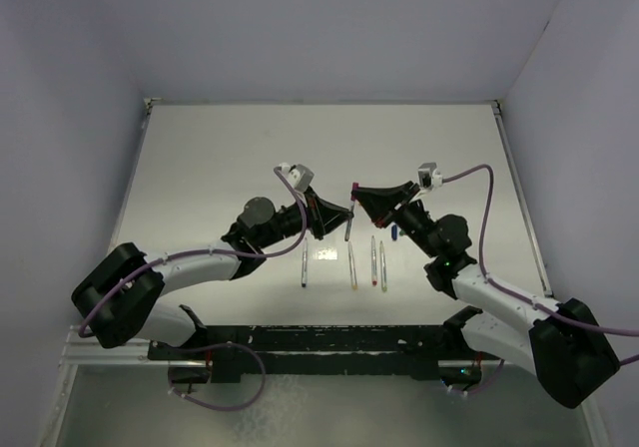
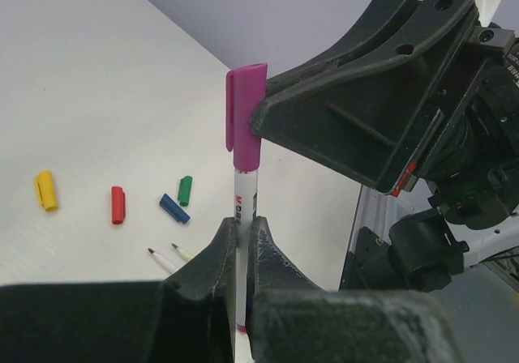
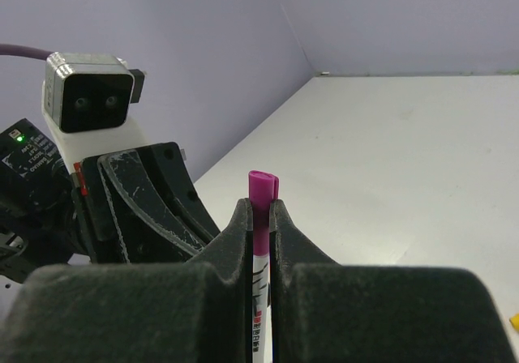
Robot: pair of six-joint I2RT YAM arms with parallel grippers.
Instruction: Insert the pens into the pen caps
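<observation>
Next, my left gripper lowers toward the table and moves to the left in the top view, tilting downward. It then releases the pen on the clear tabletop, since its purple cap (image 3: 261,191) is on.
My left gripper (image 2: 242,222) is shut on the barrel of a white pen (image 2: 246,193) and holds it upright above the table. My right gripper (image 3: 259,206) is shut on the purple cap (image 3: 261,191), which sits on the top end of that pen (image 3: 260,298). In the top view the two grippers, left (image 1: 341,218) and right (image 1: 357,192), meet at the table's middle with the pen (image 1: 348,225) between them. The yellow (image 2: 46,190), red (image 2: 117,205), blue (image 2: 173,208) and green (image 2: 185,190) caps lie loose on the table.
Several uncapped pens lie side by side near the arms, one on the left (image 1: 304,265), one in the middle (image 1: 351,265) and a pair on the right (image 1: 377,263). Two of their tips (image 2: 162,259) show below the caps. Walls close the table at the back and sides.
</observation>
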